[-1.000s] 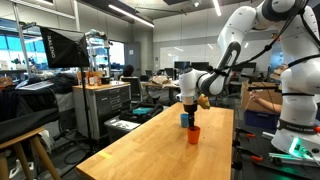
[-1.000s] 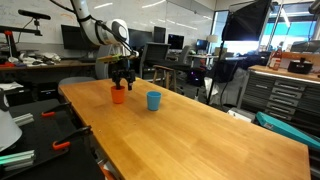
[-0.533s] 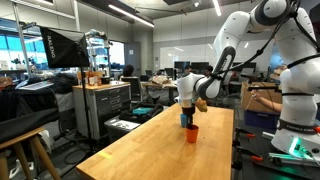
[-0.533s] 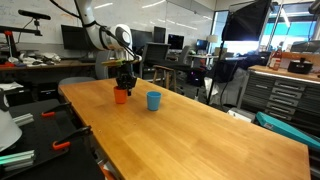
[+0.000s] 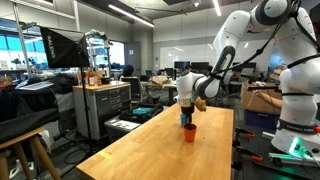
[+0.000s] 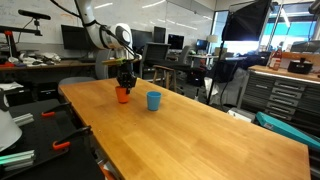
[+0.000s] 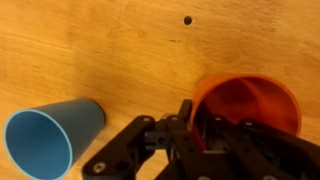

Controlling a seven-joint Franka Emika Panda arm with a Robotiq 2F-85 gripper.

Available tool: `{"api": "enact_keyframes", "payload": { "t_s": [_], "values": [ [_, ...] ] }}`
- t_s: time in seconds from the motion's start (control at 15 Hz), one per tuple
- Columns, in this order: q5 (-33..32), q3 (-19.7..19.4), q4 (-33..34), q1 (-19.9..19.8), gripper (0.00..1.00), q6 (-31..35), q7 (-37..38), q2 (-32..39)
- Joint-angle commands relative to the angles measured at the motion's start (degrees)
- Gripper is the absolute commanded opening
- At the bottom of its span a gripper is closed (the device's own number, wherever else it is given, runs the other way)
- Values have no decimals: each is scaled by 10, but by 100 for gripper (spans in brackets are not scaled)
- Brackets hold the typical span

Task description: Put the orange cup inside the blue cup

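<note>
My gripper rises above the cup's upright side, crosses, lowers and releases next, since the blue cup's opening [image 6: 153,94] [image 7: 38,145] lies to its left in the wrist view.
The orange cup [image 7: 250,100] stands upright on the wooden table [image 6: 200,130], and my gripper [image 7: 192,112] is shut on its near rim, one finger outside the wall and one inside. In both exterior views the gripper [image 6: 125,86] points straight down over the orange cup [image 6: 122,96] [image 5: 190,133]. The blue cup [image 6: 154,100] stands upright a short way beside it, apart from the gripper. In the wrist view the blue cup [image 7: 45,140] sits at the lower left with its mouth open to the camera.
The table [image 5: 150,150] is long, with its edges close to the cups on the arm's side. A tool cabinet [image 5: 100,105] and lab benches stand beyond the table. A small dark hole [image 7: 187,19] marks the tabletop.
The gripper has come down over the orange cup's rim and its jaws have gone from open to shut on the cup wall. The blue cup has not moved.
</note>
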Motion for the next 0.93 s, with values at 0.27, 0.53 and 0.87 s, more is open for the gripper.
{"api": "enact_keyframes", "payload": {
  "t_s": [0.27,0.53,0.87],
  "values": [
    [46,-3,68,5,3,-62,-31,-30],
    [50,-7,106,-2,3,-96,-28,-45],
    [37,-31,139,-19,3,-130,-13,-58]
  ]
}}
